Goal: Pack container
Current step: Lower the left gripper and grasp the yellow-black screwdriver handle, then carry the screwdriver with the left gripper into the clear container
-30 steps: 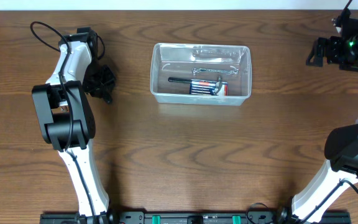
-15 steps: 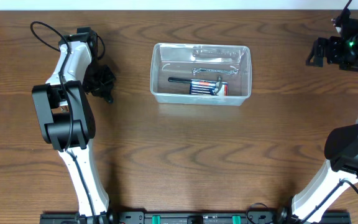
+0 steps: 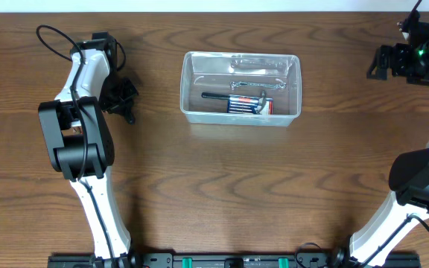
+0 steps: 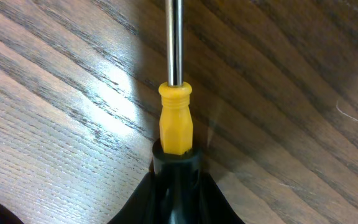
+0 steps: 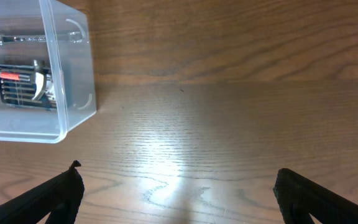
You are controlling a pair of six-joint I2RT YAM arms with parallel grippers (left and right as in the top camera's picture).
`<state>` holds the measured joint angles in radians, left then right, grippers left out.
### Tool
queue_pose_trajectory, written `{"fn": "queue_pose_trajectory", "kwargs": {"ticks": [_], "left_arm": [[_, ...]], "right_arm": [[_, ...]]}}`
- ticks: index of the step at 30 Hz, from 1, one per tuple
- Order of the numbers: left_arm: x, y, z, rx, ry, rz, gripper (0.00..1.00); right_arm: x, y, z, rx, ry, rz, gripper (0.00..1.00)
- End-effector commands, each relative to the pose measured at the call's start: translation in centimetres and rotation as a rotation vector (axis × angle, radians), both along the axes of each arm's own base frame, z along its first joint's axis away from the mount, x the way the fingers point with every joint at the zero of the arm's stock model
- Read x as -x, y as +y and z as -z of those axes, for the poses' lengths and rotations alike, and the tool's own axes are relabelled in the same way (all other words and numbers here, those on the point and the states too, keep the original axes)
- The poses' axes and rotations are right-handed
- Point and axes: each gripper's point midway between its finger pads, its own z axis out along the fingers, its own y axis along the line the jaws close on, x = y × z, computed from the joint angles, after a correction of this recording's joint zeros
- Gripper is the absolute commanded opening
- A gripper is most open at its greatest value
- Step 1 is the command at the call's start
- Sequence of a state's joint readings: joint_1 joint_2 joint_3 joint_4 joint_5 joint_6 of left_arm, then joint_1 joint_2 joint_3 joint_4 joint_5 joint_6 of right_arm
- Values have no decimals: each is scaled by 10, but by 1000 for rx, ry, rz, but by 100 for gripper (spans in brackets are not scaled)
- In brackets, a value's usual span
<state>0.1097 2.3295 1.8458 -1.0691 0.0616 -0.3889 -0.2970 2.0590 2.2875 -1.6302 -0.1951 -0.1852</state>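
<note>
My left gripper moves up over the walled container to its right in the overhead view next, then comes down to release the screwdriver beside the black-handled tool (image 3: 211, 104).
The clear plastic container (image 3: 187, 82) stands at the back middle of the table and holds several hand tools; it also shows at the top left of the right wrist view (image 5: 73, 74). My left gripper (image 3: 121, 97) is low over the table to the left of the container. In the left wrist view the gripper (image 4: 176, 165) is shut on the black-and-yellow handle of a screwdriver (image 4: 175, 118), whose metal shaft points away over the wood. My right gripper (image 3: 382, 63) is at the far right, open and empty (image 5: 179, 193).
Inside the container lie a silver wrench (image 3: 258, 63), a black-handled tool (image 3: 218, 96) and a dark case with red marking (image 3: 248, 106). Bare wood table lies between the right gripper and the container (image 5: 229, 124).
</note>
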Motion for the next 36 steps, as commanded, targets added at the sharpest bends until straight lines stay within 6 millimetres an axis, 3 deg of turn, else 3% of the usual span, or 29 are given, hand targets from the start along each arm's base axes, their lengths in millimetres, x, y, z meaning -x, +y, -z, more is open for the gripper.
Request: {"fn": "queue_pose_trajectory", "kwargs": {"ticks": [1, 5, 10, 14, 17, 21, 26, 29, 32, 36], "left_arm": [[-2, 7, -2, -29, -5, 2, 8], [-3, 7, -14, -31, -25, 1, 6], [-4, 6, -55, -39, -94, 18, 6], [3, -1, -115, -50, -192, 102, 5], [6, -23, -166, -66, -311, 327, 6], [15, -70, -229, -121, -477, 684, 6], [21, -153, -278, -185, -676, 1116, 6], [22, -200, -287, -183, -760, 1311, 6], [32, -249, -283, -163, -811, 1578, 6], [43, -286, -264, -191, -780, 1874, 6]], "right_arm": [[-1, 1, -1, -11, -8, -11, 99], [-1, 1, -1, -11, -8, -11, 99], [-1, 1, -1, -10, -9, -14, 99], [-1, 1, -1, -11, -9, -14, 99], [-1, 1, -1, -11, -9, -13, 99], [-1, 1, -1, -11, -9, -13, 99], [-1, 1, -1, -11, -8, -13, 99], [-1, 1, -1, -11, -9, -14, 99], [-1, 1, -1, -11, -8, -13, 99], [-1, 1, -1, -12, -7, -14, 99]]}}
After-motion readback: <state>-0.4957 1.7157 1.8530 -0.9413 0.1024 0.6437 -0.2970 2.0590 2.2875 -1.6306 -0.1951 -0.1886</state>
